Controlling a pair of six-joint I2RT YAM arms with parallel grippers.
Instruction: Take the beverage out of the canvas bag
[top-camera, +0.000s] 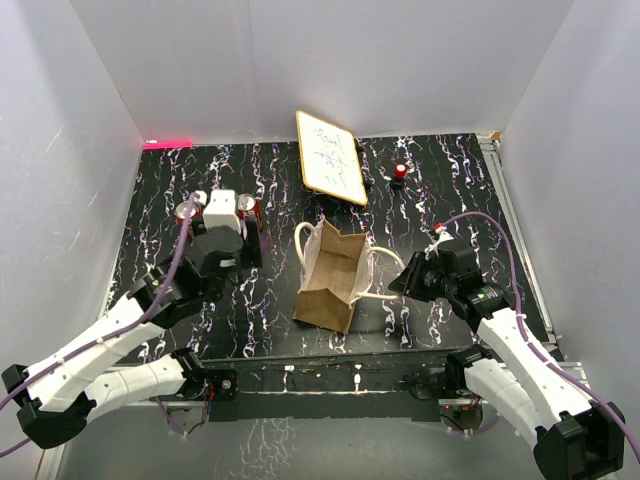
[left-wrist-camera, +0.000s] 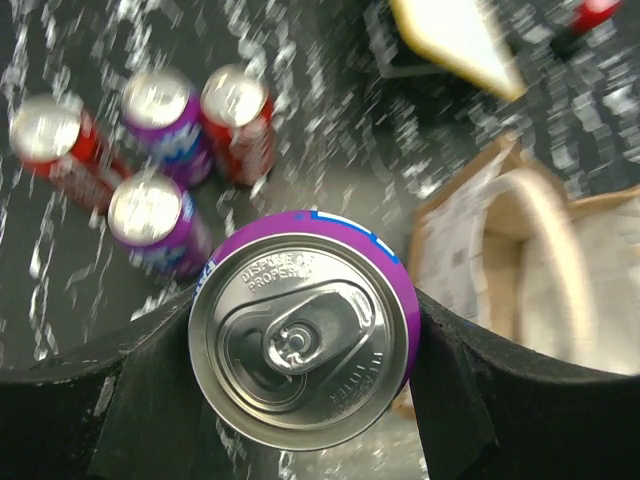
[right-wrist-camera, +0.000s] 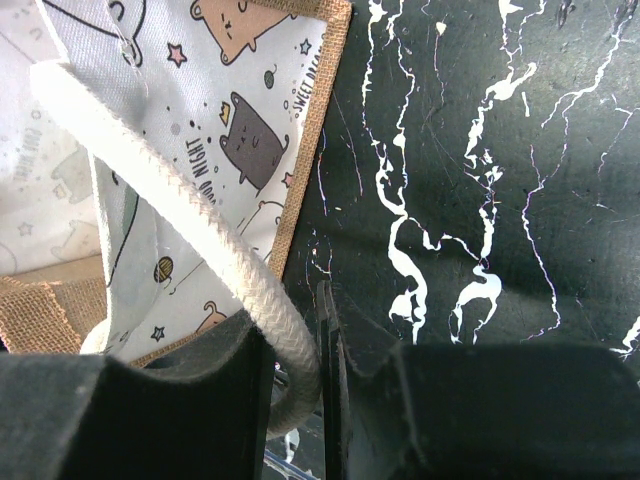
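Note:
The tabletop (left-wrist-camera: 138, 296) beside the near standing purple can is bare, so the robot's left gripper should go down toward the left in its wrist view and release the held can there.
The tan canvas bag (top-camera: 333, 280) lies at the table's middle, mouth toward the back. Its printed white lining (right-wrist-camera: 200, 100) shows in the right wrist view. My right gripper (top-camera: 402, 280) is at the bag's right side. In the right wrist view it (right-wrist-camera: 295, 370) is shut on a cream rope handle (right-wrist-camera: 180, 220). My left gripper (top-camera: 224, 222) is left of the bag. In the left wrist view it (left-wrist-camera: 305, 345) is shut on an upright purple can (left-wrist-camera: 300, 340), seen top-on. In the top view the arm hides this can.
Several red and purple cans (left-wrist-camera: 165, 115) stand together on the black marbled table beyond the held can; two (top-camera: 188, 210) show beside the left gripper. A wood-framed whiteboard (top-camera: 330, 157) and a small red object (top-camera: 400, 171) sit at the back. White walls enclose the table.

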